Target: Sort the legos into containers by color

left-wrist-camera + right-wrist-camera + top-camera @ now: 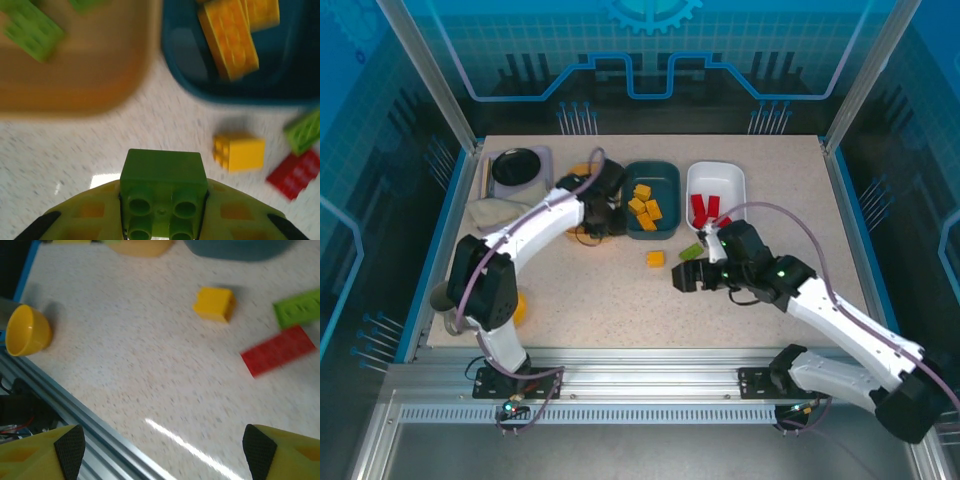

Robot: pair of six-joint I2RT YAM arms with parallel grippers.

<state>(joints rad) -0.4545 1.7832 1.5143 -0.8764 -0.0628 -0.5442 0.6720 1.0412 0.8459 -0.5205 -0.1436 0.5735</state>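
Note:
Next, my left gripper moves outward, lowers into the container and releases the green lego. The yellow-orange container (583,170) (75,75) of green legos lies outward of my left gripper.
My left gripper (162,200) is shut on a green lego (162,187), just above the table between the yellow-orange container (75,75) and the dark teal container (200,75). The yellow-orange one holds green legos (32,30); the teal one (665,180) holds orange-yellow legos (230,37). The white container (730,178) holds red legos (705,208). Loose on the table lie a yellow lego (655,259), a green lego (691,251) and a red lego (278,350). My right gripper (165,450) hangs open over bare table (150,370), near those loose legos.
A round black dish (517,165) and a beige cloth (500,213) lie at the back left. A glossy yellow bowl (27,330) sits by the left arm's base. The aluminium rail (650,365) runs along the near edge.

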